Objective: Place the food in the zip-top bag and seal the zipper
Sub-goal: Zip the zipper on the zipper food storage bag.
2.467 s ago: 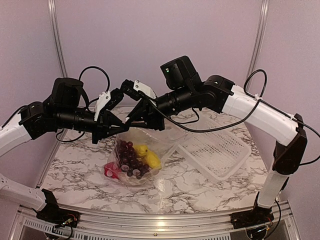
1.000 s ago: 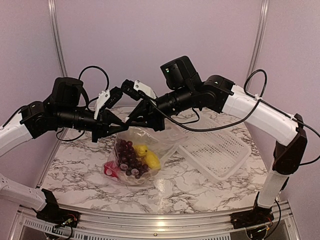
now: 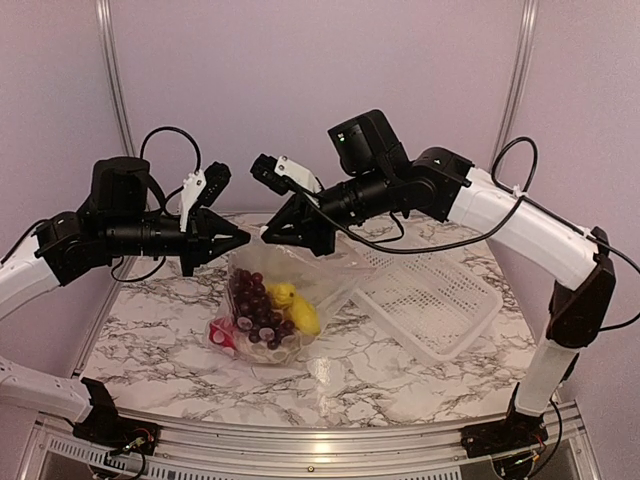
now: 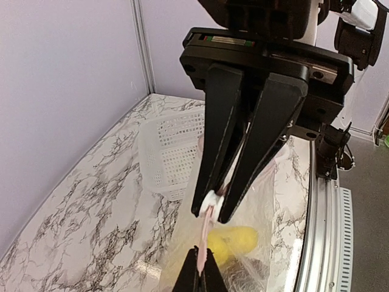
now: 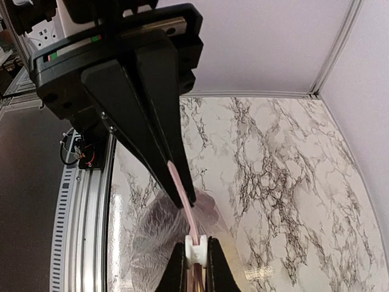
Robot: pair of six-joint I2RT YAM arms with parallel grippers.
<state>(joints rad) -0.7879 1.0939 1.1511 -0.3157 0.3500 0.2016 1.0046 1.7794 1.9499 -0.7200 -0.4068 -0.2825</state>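
The slider [image 5: 196, 249] is still near my left gripper, so my right gripper should pull it along the zipper toward the basket and let go of it at that end of the zipper.
The clear zip-top bag [image 3: 305, 270] hangs between my two grippers, its bottom resting on the marble table. Inside lie the food pieces: a purple grape bunch [image 3: 255, 310], yellow pieces [image 3: 292, 308] and a red piece [image 3: 220, 345]. My left gripper [image 3: 246, 238] is shut on the end of the pink zipper [image 4: 205, 234]. My right gripper [image 3: 266, 236] faces it, a short way along the strip, shut on the white slider [image 5: 196, 249]. The zipper [image 5: 182, 188] runs taut from the slider to the left gripper's fingertips [image 5: 189, 196]. A yellow piece [image 4: 240, 240] shows through the bag.
A white lattice basket [image 3: 440, 300] lies tilted on the right of the marble table [image 3: 400, 365], just to the right of the bag. Aluminium rails [image 3: 300, 450] edge the table's near side and purple walls close in the back.
The left arm has drawn back to the left, and the two grippers now stand a little apart along the zipper. The bag's top has stretched out between them.
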